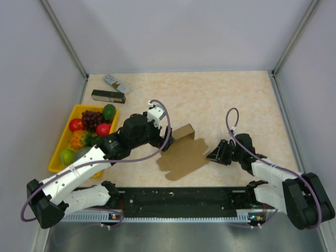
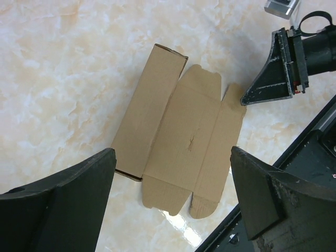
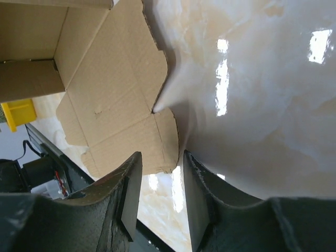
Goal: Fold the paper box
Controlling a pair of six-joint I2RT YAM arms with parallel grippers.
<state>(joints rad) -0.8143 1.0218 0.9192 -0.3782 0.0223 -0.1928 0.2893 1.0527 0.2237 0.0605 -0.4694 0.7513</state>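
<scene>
My left gripper should next move down, back and to the right in the top view, onto the paper box's near piece (image 1: 190,167) (image 2: 221,150), which is still lying flat below it.
The paper box (image 1: 185,155) is an open brown cardboard box standing on its side near the table's front middle, with its flapped lid spread flat toward the front. In the left wrist view the paper box (image 2: 189,121) lies below my left gripper (image 2: 173,152), which hovers above it, wide open and empty. My left gripper (image 1: 164,140) is over the lid's left edge. My right gripper (image 1: 214,154) sits low at the lid's right edge. In the right wrist view its fingers (image 3: 131,184) stand a narrow gap apart, empty, just short of a flap of the paper box (image 3: 115,79).
A yellow tray (image 1: 59,155) of toy fruit stands at the left. A slim black box (image 1: 107,96) and a small white packet (image 1: 115,83) lie at the back left. A black rail (image 1: 178,199) runs along the near edge. Walls close in both sides.
</scene>
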